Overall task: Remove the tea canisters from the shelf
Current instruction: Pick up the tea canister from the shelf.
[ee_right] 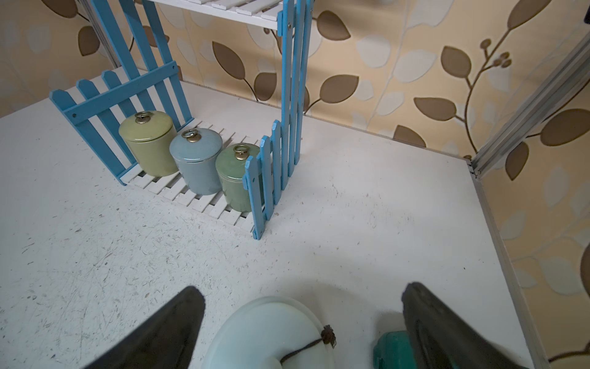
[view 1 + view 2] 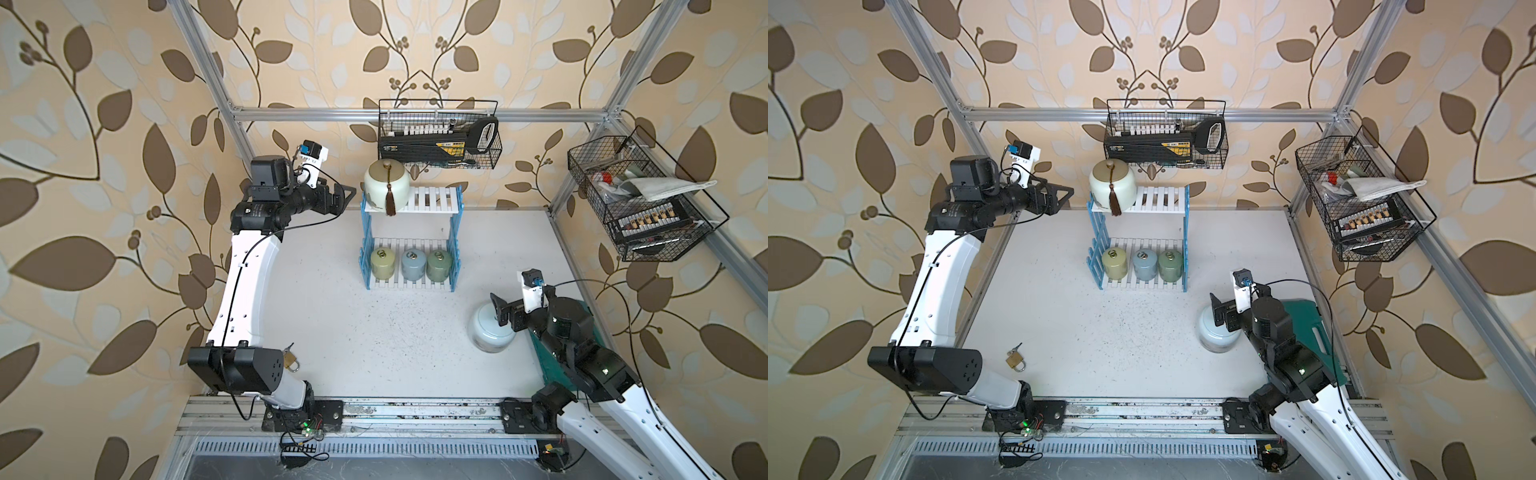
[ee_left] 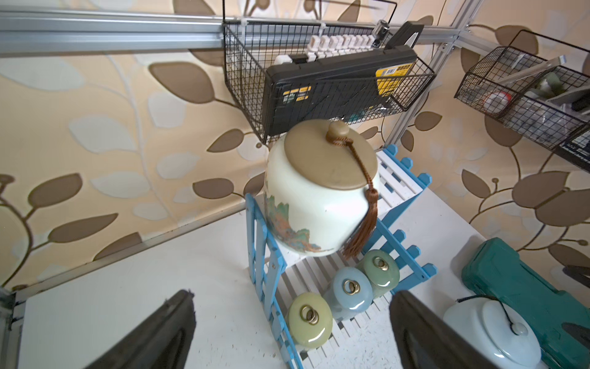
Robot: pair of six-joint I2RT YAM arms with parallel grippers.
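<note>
The small knob on the cream canister stands up clear at the middle of the gold lid, so I should next reach my open left gripper outward over the cream canister's gold lid and onto the small knob (image 2: 388, 162) (image 3: 338, 129).
The shelf (image 2: 436, 199) stands at the back of the table. The cream canister with gold lid and brown tassel (image 2: 387, 187) sits at the left end of its top tier. On the lower tier stand the yellow-green (image 2: 382, 264), grey-blue (image 2: 413, 265) and sage green (image 2: 439, 264) canisters. The pale-blue canister (image 2: 484, 332) stands on the table at the right. My right gripper (image 2: 498, 313) hovers open just over it, fingers apart and off it (image 1: 301, 287). My left gripper (image 2: 347, 199) is open and empty, just left of the cream canister (image 3: 319, 198).
A black wire basket (image 2: 440, 137) with a tool case hangs right above the shelf; another (image 2: 640, 199) hangs on the right wall. A teal case (image 2: 1308, 320) lies under my right arm. A brass padlock (image 2: 1016, 360) lies front left.
</note>
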